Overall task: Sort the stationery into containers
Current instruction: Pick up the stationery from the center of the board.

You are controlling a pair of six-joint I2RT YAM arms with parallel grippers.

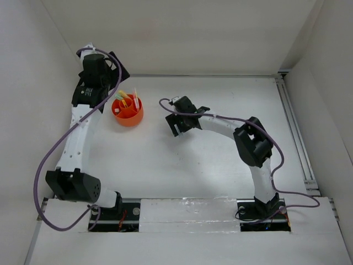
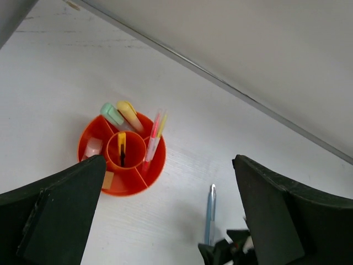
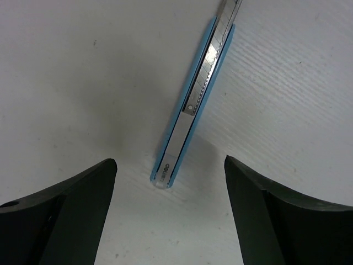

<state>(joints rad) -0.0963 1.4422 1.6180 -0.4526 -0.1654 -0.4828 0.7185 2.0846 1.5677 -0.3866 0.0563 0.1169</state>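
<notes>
I need to move my left gripper past the cup (image 1: 127, 112) onto the cutter's middle (image 1: 177, 131), which lies to its right in the top view, because my right gripper straddles one end of the cutter.
The round orange cup (image 1: 127, 112) with inner dividers stands at the back left. In the left wrist view the cup (image 2: 132, 185) holds green and yellow highlighters (image 2: 122, 115), pink and yellow pens (image 2: 154, 138), a yellow item in its centre, a pink-grey block (image 2: 92, 148) and a tan eraser (image 2: 108, 179). A slim blue-and-silver cutter (image 3: 193, 105) lies flat on the table, also seen in the left wrist view (image 2: 210, 214). My right gripper (image 3: 170, 160) is open and empty, its jaws either side of the cutter's near end. My left gripper (image 2: 169, 160) is open and empty, behind the cup.
White walls enclose the table at the back and both sides. A metal rail (image 1: 295, 132) runs along the right edge. My left gripper (image 1: 113, 69) is near the back-left corner; my right gripper (image 1: 179, 118) is mid-table, right of the cup.
</notes>
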